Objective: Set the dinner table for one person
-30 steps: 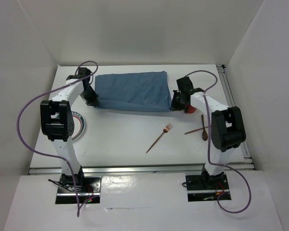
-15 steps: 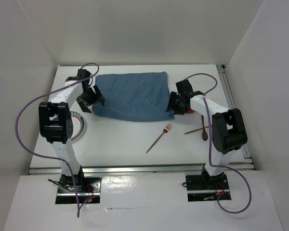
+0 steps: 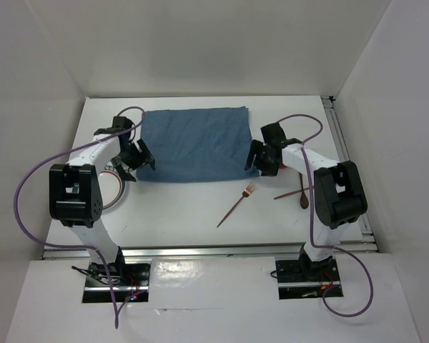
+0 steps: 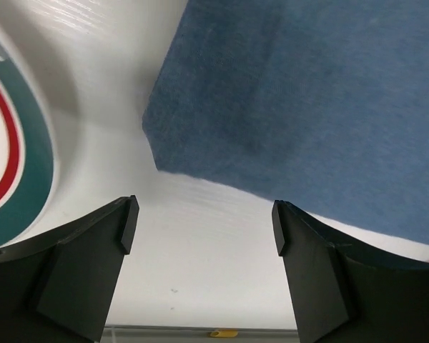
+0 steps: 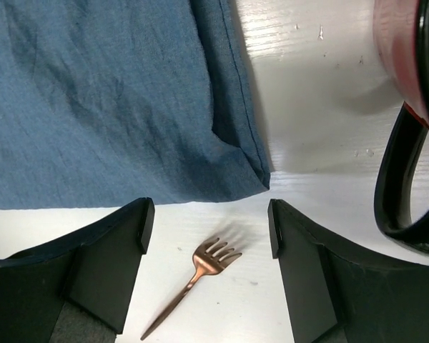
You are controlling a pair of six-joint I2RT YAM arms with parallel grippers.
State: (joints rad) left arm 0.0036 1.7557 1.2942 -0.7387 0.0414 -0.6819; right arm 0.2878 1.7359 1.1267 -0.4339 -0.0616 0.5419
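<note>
I should lower my left gripper onto the mat's near corner (image 3: 140,179) (image 4: 166,158) beside the plate next and close it there, because that corner lies flat below its open fingers.
A blue cloth mat (image 3: 193,145) lies spread flat on the far middle of the white dinner table (image 3: 179,214). My left gripper (image 3: 134,161) hovers open just off the mat's near-left corner (image 4: 286,100), nothing between its fingers (image 4: 93,271). At the mat's near-right corner (image 5: 114,107) my right gripper (image 3: 255,158) also stands open and empty. A copper fork (image 3: 236,205) lies on the table below the right gripper (image 5: 209,218), tines toward the mat.
A plate (image 4: 14,164) with a green and red rim sits left of the mat, partly under the left arm (image 3: 93,153). A red mug (image 5: 411,86) with a black handle stands right of the right gripper. A copper spoon (image 3: 301,191) lies right of the fork.
Both grippers opened and let go of the mat's near corners, then drew back toward the near side. The mat now lies flat.
</note>
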